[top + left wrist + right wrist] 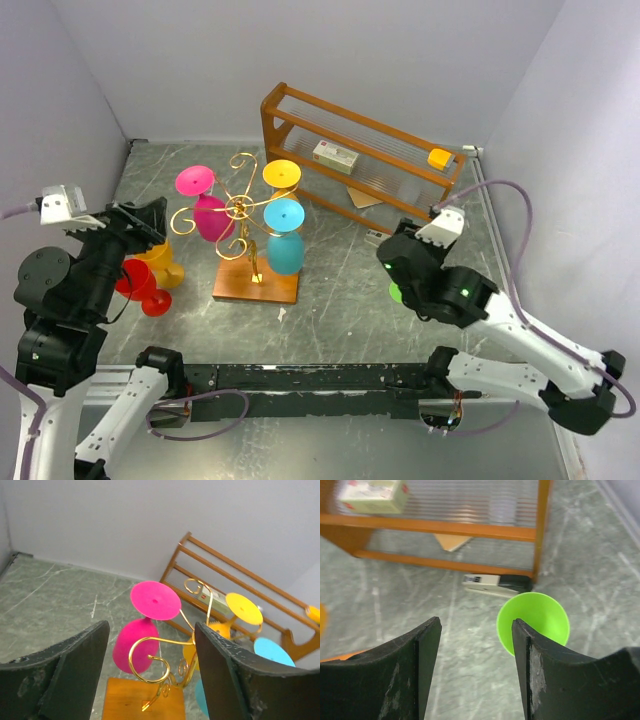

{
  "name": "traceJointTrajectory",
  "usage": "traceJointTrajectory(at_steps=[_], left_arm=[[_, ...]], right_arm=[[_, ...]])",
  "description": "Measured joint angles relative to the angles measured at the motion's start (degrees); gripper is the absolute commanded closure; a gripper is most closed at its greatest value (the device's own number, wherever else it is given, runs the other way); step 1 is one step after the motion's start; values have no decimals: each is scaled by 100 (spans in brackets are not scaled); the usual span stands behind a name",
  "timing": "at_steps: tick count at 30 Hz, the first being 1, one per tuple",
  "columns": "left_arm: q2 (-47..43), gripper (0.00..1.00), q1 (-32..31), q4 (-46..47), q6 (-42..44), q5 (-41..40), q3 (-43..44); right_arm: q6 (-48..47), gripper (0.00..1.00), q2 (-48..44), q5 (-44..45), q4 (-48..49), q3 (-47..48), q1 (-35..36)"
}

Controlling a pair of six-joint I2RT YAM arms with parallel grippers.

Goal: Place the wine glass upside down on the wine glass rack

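Observation:
The green glass (540, 616) stands below with its rim edge (498, 623) showing between the right gripper's open fingers, so next the robot should lower those fingers on both sides of that rim edge and close on it.
The wine glass rack (241, 207) is a gold wire stand on a wooden base (256, 284) at mid-table. A pink wine glass (207, 205) hangs upside down on its left arm, a yellow one (282, 174) and a blue one (285, 245) on the right. My left gripper (143, 226) is open just left of the pink glass. In the left wrist view the pink glass (136, 644) and a gold scroll (150, 661) show beyond the open left gripper (151, 631), untouched. My right gripper (476, 625) is open above a green glass (540, 616), which sits by its right finger.
An orange glass (160, 262) and a red glass (141, 286) stand on the table under my left arm. A brown wooden shelf (300, 105) at the back holds a small box (335, 155) and a yellow item (439, 157). A stapler (495, 584) lies before it.

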Motion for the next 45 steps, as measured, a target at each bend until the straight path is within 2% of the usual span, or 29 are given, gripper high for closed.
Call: traceJointTrajectory(at_steps=[7,10,13,17,20,22,29,34,38,45], left_arm=[[-7,17,0,-7,520,1088,111],[-15,17,0,2,579,1515,127],[-55,17,0,20,581,1832,127],[-94,17,0,33,581,2107,197],[-136,17,0,44,577,2240,227],[-138,17,0,44,579,2306,282],[-195,17,0,87,573,2465,376],[-199,17,0,85,573,2481,376],[-199,17,0,85,568,2487,376],[-197,16,0,85,551,2540,385]], right_arm=[[774,33,1266,369,-1261,188,0],[1117,32,1495,483,-1620,168,-35],[1019,33,1449,426,-1484,-2,-223],[149,44,1086,-275,-479,-708,-1139],[-619,52,855,-1196,264,-1115,-1969],[-946,54,848,-1613,564,-1200,-2214],[-1580,65,909,-2439,1082,-1200,-2273],[-1703,81,903,-2612,1108,-1198,-2277],[-1744,100,817,-2627,1097,-1176,-2277],[-1738,100,756,-2562,962,-1025,-2277]])
